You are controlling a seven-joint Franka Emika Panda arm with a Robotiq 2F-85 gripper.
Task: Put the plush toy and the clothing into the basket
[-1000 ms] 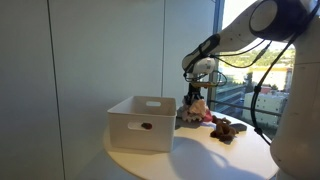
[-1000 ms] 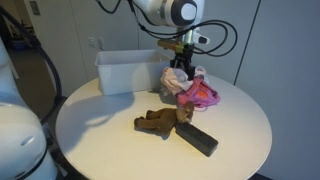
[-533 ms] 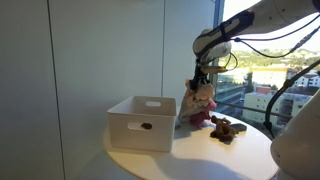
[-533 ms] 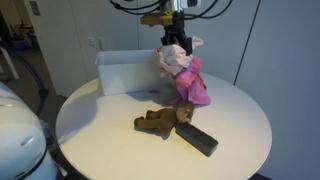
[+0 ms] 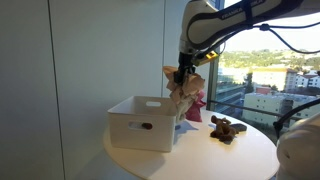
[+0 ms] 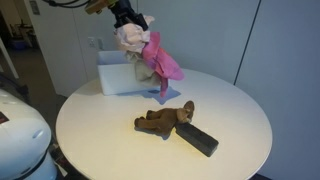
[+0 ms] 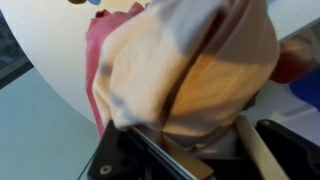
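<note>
My gripper moves away from the window over the white basket's open top (image 5: 149, 104) next, then down inside to release the clothing, since that opening lies below it.
My gripper (image 5: 181, 74) is shut on a bundle of pink and cream clothing (image 5: 186, 97), which hangs in the air over the right edge of the white basket (image 5: 141, 124). In an exterior view the gripper (image 6: 127, 17) holds the clothing (image 6: 150, 55) above the basket (image 6: 115, 75). The wrist view is filled by the clothing (image 7: 180, 70). A brown plush toy (image 6: 165, 120) lies on the round white table; it also shows in an exterior view (image 5: 225, 128).
A dark rectangular block (image 6: 197, 139) lies against the plush toy. A glass wall and window stand behind the table.
The gripper has lifted the clothing off the table and carried it up and over toward the basket. The plush toy has not moved.
</note>
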